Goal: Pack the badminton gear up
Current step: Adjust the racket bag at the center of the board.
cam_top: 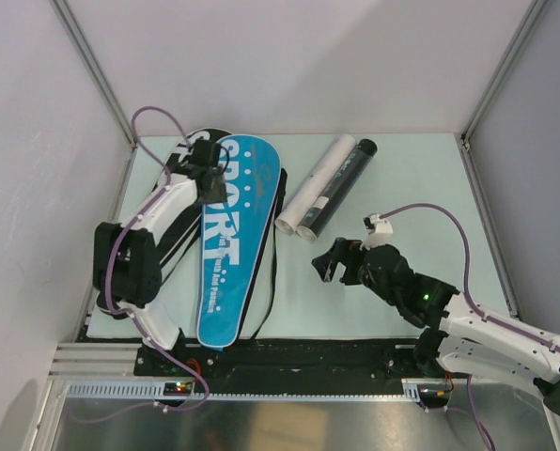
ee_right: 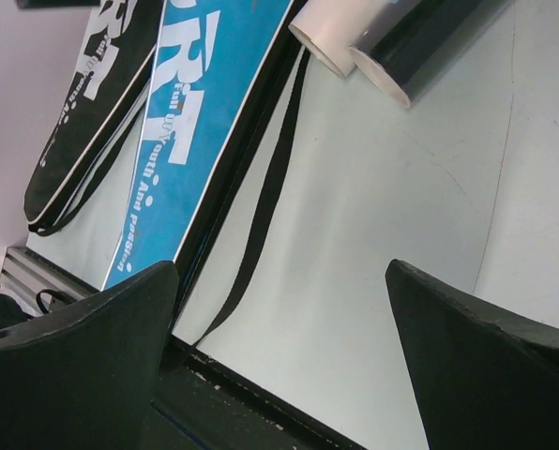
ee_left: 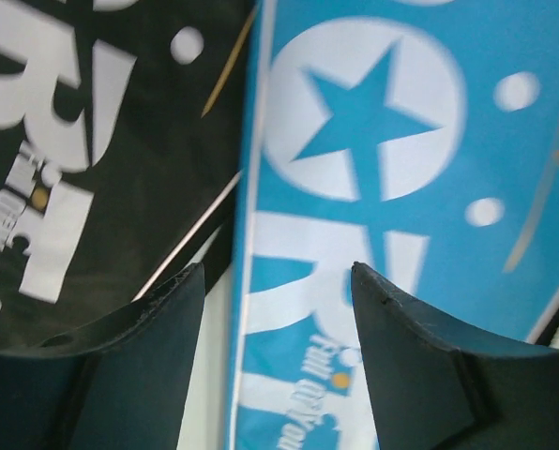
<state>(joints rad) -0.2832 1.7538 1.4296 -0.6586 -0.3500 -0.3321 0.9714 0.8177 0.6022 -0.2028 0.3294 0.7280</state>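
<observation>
My right gripper should bring its open fingers across and down astride the blue cover's strap-side edge, which lies below it, to its left in the top view.
A blue "SPORT" cover [cam_top: 233, 235] lies lengthwise on the table, partly over a black "SPORT" cover [cam_top: 188, 150]. A white tube [cam_top: 315, 181] and a black tube [cam_top: 338, 186] lie side by side to their right. My left gripper [cam_top: 211, 180] is open and empty, low over the blue cover's left edge [ee_left: 289, 309] where it meets the black cover [ee_left: 101, 187]. My right gripper [cam_top: 332, 263] is open and empty above bare table, right of the blue cover [ee_right: 195, 122] and its black strap [ee_right: 261, 206]. No rackets or shuttlecocks are in view.
Both tube ends [ee_right: 355, 42] show at the top of the right wrist view. The table's near edge has a black rail [cam_top: 289, 352]. White walls close the back and sides.
</observation>
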